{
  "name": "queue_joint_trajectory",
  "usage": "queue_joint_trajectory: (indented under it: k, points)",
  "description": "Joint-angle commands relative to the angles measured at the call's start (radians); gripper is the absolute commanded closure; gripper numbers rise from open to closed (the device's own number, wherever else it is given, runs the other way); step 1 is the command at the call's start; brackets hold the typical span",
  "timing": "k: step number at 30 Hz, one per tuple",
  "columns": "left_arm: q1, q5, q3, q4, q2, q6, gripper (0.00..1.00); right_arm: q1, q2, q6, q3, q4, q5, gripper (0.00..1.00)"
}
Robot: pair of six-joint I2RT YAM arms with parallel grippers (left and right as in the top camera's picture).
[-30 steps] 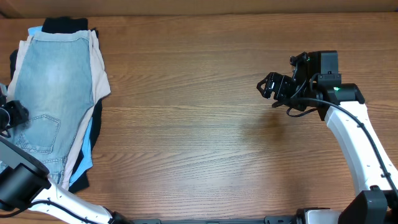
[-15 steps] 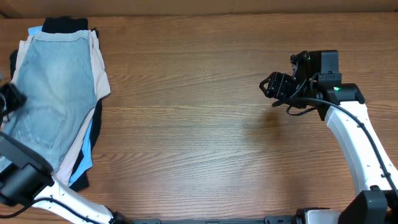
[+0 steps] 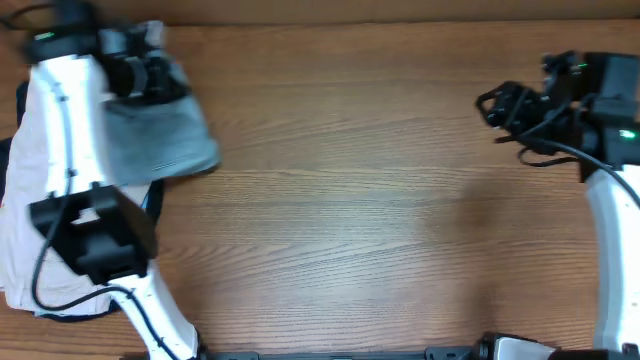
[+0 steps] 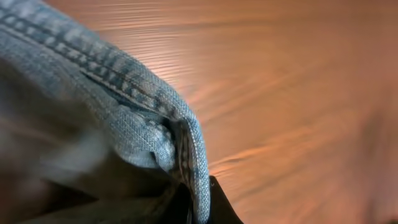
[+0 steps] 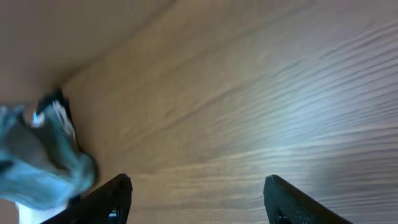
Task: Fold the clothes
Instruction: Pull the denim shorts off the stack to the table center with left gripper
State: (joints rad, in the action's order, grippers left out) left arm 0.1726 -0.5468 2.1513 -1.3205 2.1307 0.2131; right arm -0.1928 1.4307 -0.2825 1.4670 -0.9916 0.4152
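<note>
Next, my left gripper swings over the bare middle of the tabletop, to its right in the overhead view. It then lets go of the shorts' edge there, clear of the clothes pile.
The faded light-blue denim shorts (image 3: 160, 140) hang bunched from my left gripper (image 3: 150, 78) at the far left of the table, lifted above the clothes pile. In the left wrist view a stitched denim edge (image 4: 134, 87) is pinched between my left gripper's (image 4: 199, 208) fingers. My right gripper (image 3: 500, 105) is open and empty at the far right, above bare table. In the right wrist view my right gripper's (image 5: 198, 202) fingers are spread wide, with the shorts (image 5: 37, 165) small and blurred at the far left.
A pile of other clothes, beige (image 3: 25, 220) with dark and blue pieces under it, lies at the table's left edge beneath my left arm. The wooden table (image 3: 350, 220) stretches between the two arms.
My left gripper has taken hold of the shorts and swung up and right, lifting them off the pile. My right arm has drawn back to the right.
</note>
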Motion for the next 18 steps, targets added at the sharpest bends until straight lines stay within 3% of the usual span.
queue_joint_trajectory:
  k: [1, 8, 10, 11, 14, 15, 18]
  points:
    - [-0.201, -0.044, 0.031, 0.026, -0.012, 0.019, 0.96, -0.082, -0.041, 0.022, 0.074, -0.037, 0.006, 0.28]
    - [-0.543, 0.164, 0.030, 0.071, -0.010, 0.019, 0.96, -0.214, -0.062, 0.029, 0.089, -0.059, 0.068, 0.27]
    - [-0.627, 0.220, 0.026, 0.060, -0.008, 0.024, 0.89, -0.237, -0.062, 0.030, 0.089, -0.064, 0.077, 0.27]
    - [-0.668, 0.246, 0.023, 0.052, -0.008, 0.037, 0.79, -0.245, -0.062, 0.030, 0.089, -0.066, 0.077, 0.27]
    - [-0.764, 0.368, 0.022, 0.031, -0.008, 0.049, 0.04, -0.267, -0.062, 0.037, 0.089, -0.067, 0.083, 0.23]
    - [-0.781, 0.402, 0.023, 0.028, -0.008, 0.043, 0.00, -0.270, -0.062, 0.054, 0.089, -0.067, 0.094, 0.23]
    - [-0.794, 0.470, 0.053, 0.006, -0.009, -0.004, 0.00, -0.274, -0.062, 0.077, 0.089, -0.074, 0.106, 0.22]
